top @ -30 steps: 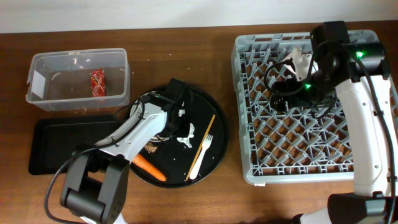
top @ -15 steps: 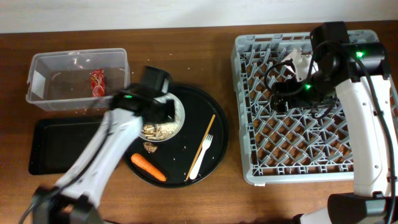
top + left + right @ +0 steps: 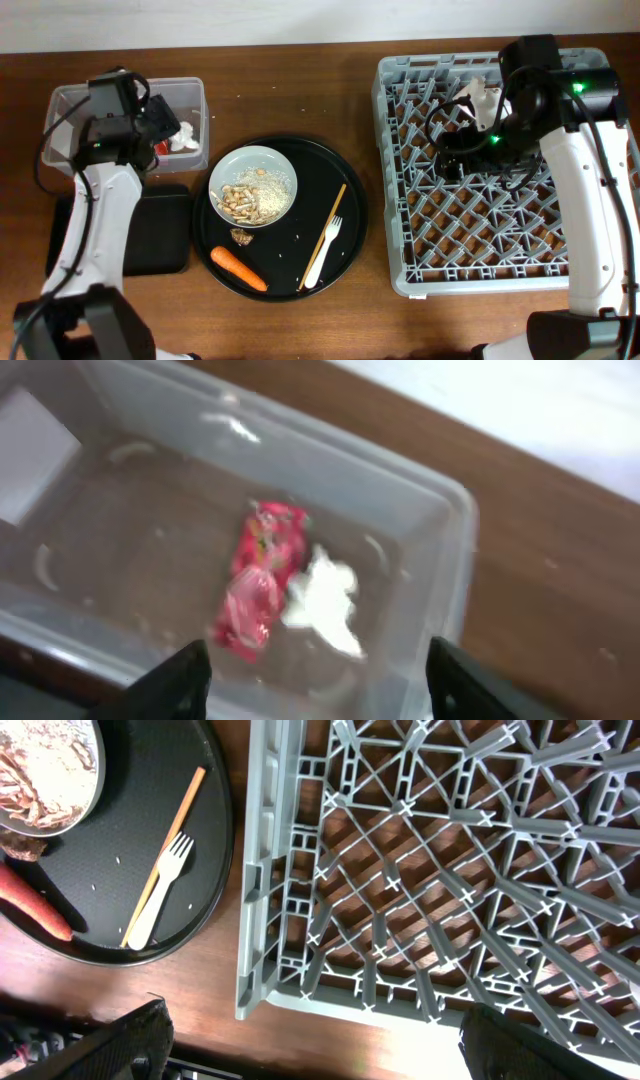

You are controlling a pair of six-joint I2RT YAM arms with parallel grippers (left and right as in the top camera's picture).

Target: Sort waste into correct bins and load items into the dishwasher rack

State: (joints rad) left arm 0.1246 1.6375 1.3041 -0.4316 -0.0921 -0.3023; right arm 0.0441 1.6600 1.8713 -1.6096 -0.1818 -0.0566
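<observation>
My left gripper crosses the plate next and goes down to the grey plate's rim facing the chopstick, below the gripper and to its right in the overhead view.
My left gripper (image 3: 165, 125) is open and empty above the clear tub (image 3: 60, 100). In the left wrist view the gripper (image 3: 320, 690) hangs over the red wrapper (image 3: 255, 595) and the white tissue (image 3: 320, 595), both lying inside the tub. The grey plate (image 3: 253, 185) with rice-and-nut scraps, a brown morsel (image 3: 240, 237), the carrot (image 3: 238, 268), a white fork (image 3: 325, 250) and a chopstick (image 3: 325, 230) lie on the round black tray (image 3: 345, 175). My right gripper (image 3: 452, 152) is open and empty above the grey rack (image 3: 500, 240).
The shallow black rectangular tray (image 3: 165, 235) lies in front of the tub, partly under my left arm. The right wrist view shows the rack's corner (image 3: 270, 980), the fork (image 3: 160, 890) and the wooden tabletop. No cups or bowl show.
My left arm swung from the plate on the round tray to the clear tub. The tissue left the round tray and now lies in the tub. The right arm has not moved.
</observation>
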